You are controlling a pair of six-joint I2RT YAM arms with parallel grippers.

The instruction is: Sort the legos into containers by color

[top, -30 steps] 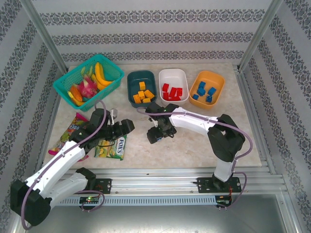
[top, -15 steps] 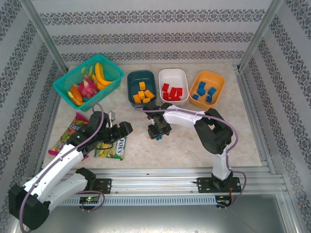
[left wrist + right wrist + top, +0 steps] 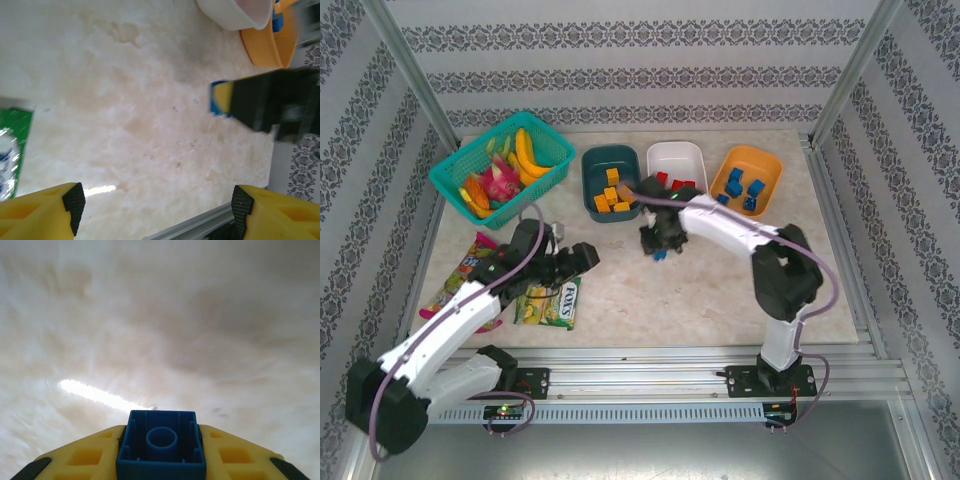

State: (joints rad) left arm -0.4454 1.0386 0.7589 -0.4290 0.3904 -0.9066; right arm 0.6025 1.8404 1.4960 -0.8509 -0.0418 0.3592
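Observation:
My right gripper should next take this blue lego outward to the orange tub with the blue legos, over its bare far end, and let it go.
My right gripper (image 3: 660,247) hangs over the middle of the table, shut on a blue lego (image 3: 661,255). In the right wrist view that blue lego (image 3: 161,445) sits hollow side up between the yellow fingers (image 3: 85,457). The dark teal tub (image 3: 610,153) holds orange-yellow legos (image 3: 611,195), the white tub (image 3: 678,150) red legos (image 3: 672,181), the orange tub (image 3: 761,156) blue legos (image 3: 744,190). My left gripper (image 3: 583,258) stands open over bare table, left of the right one. The left wrist view has the carried blue lego (image 3: 217,98) ahead of its open pads (image 3: 74,200).
A bright teal mesh basket (image 3: 460,170) of toy fruit stands at the back left. Candy bags (image 3: 552,300) lie at the front left beneath my left arm. The white tub (image 3: 227,15) and orange tub (image 3: 262,50) edge the left wrist view's top right.
My right gripper has lifted the blue lego off the table and carried it back and to the right, nearer the tubs. The left gripper has shifted slightly right.

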